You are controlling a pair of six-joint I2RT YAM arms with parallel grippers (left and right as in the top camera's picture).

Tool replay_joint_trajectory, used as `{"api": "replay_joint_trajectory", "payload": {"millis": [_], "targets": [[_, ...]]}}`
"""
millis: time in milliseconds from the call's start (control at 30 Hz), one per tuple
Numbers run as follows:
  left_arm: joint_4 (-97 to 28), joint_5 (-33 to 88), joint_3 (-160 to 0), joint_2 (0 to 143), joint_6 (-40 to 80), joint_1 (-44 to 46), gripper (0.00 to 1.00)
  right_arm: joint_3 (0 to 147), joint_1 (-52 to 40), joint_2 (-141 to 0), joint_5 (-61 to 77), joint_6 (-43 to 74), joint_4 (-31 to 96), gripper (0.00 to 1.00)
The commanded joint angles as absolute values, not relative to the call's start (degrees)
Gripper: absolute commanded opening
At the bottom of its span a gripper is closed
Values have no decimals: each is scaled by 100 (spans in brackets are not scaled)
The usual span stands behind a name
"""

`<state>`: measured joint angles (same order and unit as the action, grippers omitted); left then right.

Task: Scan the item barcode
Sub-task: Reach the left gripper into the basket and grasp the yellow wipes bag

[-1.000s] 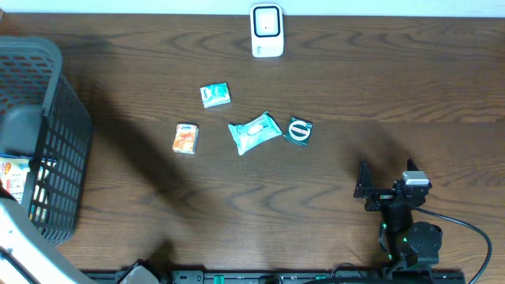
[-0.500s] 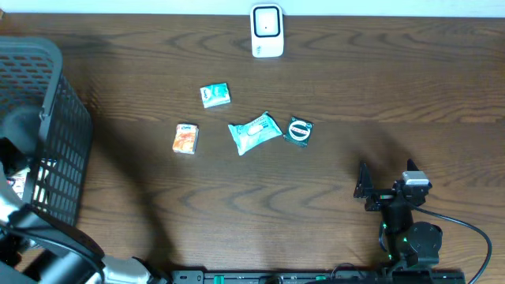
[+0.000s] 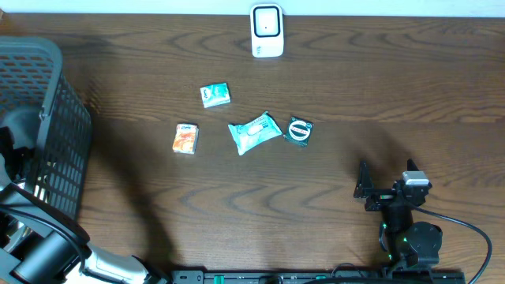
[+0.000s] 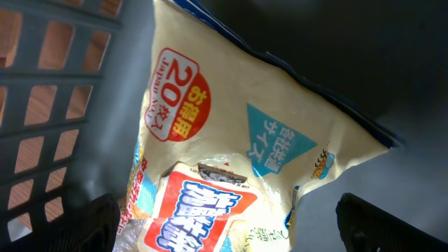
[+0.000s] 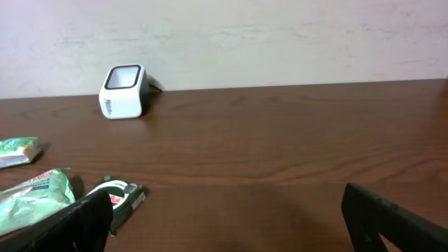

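I need to lower my left gripper deeper into the grey basket (image 4: 49, 91) next and close on the cream wipes bag around its teal triangle (image 4: 269, 143), as the bag lies below the open fingers.
In the left wrist view a cream wipes bag (image 4: 231, 126) with a red round label lies inside the grey basket (image 4: 49, 91). My left gripper (image 4: 227, 227) hangs open just above it, one finger on each side, not gripping it. On the table lie a small green packet (image 3: 215, 95), an orange packet (image 3: 185, 138), a pale teal pouch (image 3: 254, 132) and a dark green box (image 3: 299, 130). The white scanner (image 3: 267, 30) stands at the far edge. My right gripper (image 3: 369, 189) rests open and empty near the front right.
The tall grey mesh basket (image 3: 47, 95) fills the left edge of the table, with my left arm reaching down into it. In the right wrist view, the scanner (image 5: 123, 91) stands before a pale wall and the green box (image 5: 115, 199) lies close by.
My left gripper has come down open over the wipes bag inside the basket. The left arm has shifted over the basket and now hides the bag from overhead. Right arm unmoved.
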<state>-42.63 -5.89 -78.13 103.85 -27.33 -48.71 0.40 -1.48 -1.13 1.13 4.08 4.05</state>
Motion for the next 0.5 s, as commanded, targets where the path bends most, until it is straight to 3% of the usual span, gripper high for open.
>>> {"api": "replay_joint_trajectory", "payload": {"millis": [0, 400, 467], "targets": [[-4283, -582, -7773, 10628, -3175, -4895, 98, 32, -121, -113, 123, 357, 429, 99], [-3920, -252, -7773, 11168, -3173, -4895, 97, 32, -121, -113, 123, 357, 429, 99], [-3889, -228, -7773, 11168, -3170, -4895, 81, 32, -121, -113, 123, 357, 429, 99]]}}
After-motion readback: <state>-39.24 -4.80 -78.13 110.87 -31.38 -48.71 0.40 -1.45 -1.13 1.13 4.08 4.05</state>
